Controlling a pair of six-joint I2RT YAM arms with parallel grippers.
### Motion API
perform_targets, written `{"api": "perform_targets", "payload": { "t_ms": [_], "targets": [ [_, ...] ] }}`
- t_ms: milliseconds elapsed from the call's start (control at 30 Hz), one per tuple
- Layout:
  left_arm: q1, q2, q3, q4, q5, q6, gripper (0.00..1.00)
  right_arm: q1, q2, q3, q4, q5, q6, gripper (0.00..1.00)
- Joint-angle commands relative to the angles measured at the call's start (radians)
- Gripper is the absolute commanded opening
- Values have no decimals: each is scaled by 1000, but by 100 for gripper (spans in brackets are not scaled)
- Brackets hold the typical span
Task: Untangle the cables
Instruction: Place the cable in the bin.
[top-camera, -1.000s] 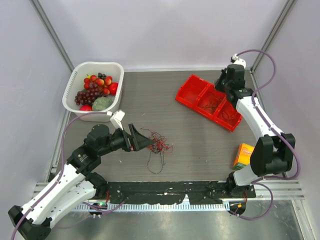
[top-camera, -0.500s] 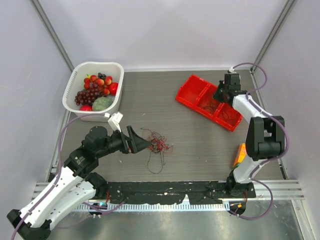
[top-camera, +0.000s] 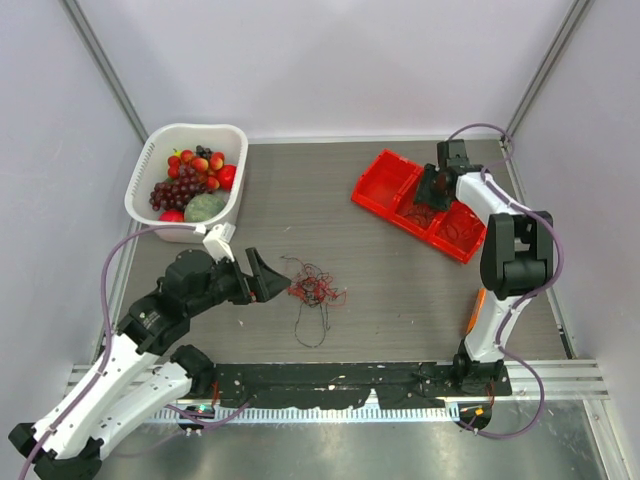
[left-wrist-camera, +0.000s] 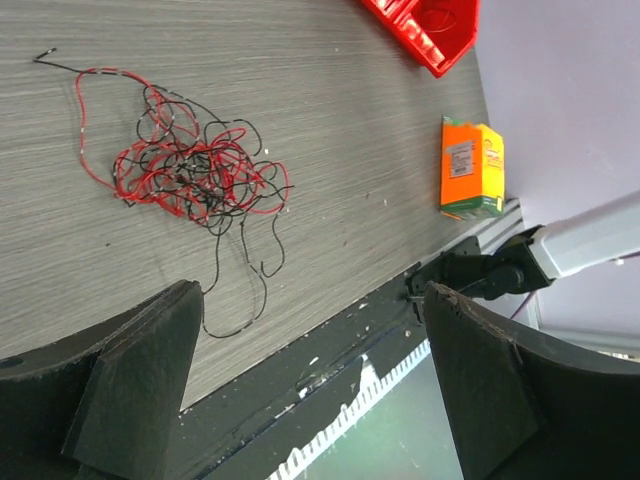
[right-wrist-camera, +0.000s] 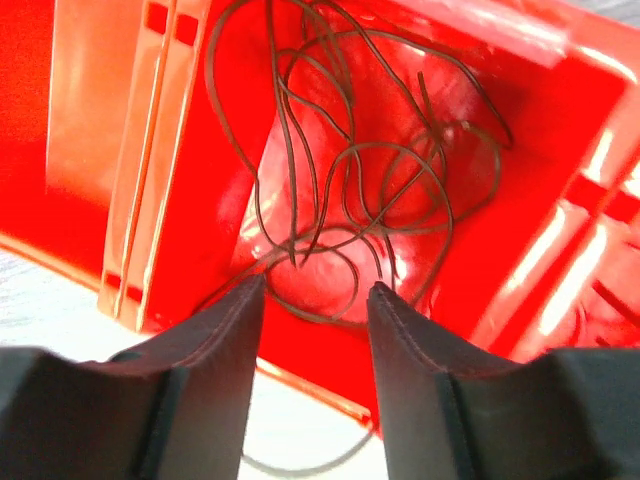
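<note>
Black wire trails from the tangle's near side, so my left gripper lowers toward the right in the top view onto that loose piece of wire next and closes.
The cables (top-camera: 315, 290) lie as a small tangle of thin red and black wires on the table's middle; the left wrist view shows the tangle (left-wrist-camera: 185, 165) just ahead of my fingers. My left gripper (top-camera: 268, 282) sits left of the tangle, open and empty (left-wrist-camera: 310, 330), not touching it. My right gripper (top-camera: 428, 190) hangs low over the middle compartment of the red tray (top-camera: 380, 185). Its jaws are open (right-wrist-camera: 315, 290), and loose dark wires (right-wrist-camera: 370, 170) lie coiled on the compartment floor in front of the fingertips.
A white basket (top-camera: 150, 200) of fruit stands at the back left. An orange box (top-camera: 478, 310) stands at the right, partly behind the right arm, also seen as the orange box (left-wrist-camera: 472, 167). The tray's far-right compartment (top-camera: 462, 228) holds more thin wires.
My right gripper came down over the tray's middle compartment and opened from shut, leaving the dark wires lying there. My left gripper drew back a little to the left of the tangle.
</note>
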Motion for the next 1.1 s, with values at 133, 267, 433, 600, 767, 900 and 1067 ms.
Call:
{"api": "perform_targets", "payload": {
  "t_ms": [133, 267, 433, 600, 767, 900, 1067],
  "targets": [
    [6, 86, -71, 66, 42, -10, 90, 56, -259, 1, -132, 202, -45, 55],
    [4, 184, -147, 200, 155, -54, 76, 146, -374, -122, -94, 138, -71, 56],
    [-5, 288, -207, 333, 191, -82, 69, 403, -540, -390, 163, -214, -41, 56],
    [-20, 394, -213, 327, 130, -50, 68, 720, -560, -575, 360, -223, 83, 55],
    [-32, 478, -256, 395, 128, -66, 57, 827, -526, -564, 376, -118, 93, 52],
    [-72, 535, -296, 484, 137, -93, 54, 827, -534, -547, 364, -118, 83, 52],
    [-95, 632, -304, 562, 125, -99, 35, 827, -549, -553, 380, -123, 105, 52]
  ]
}}
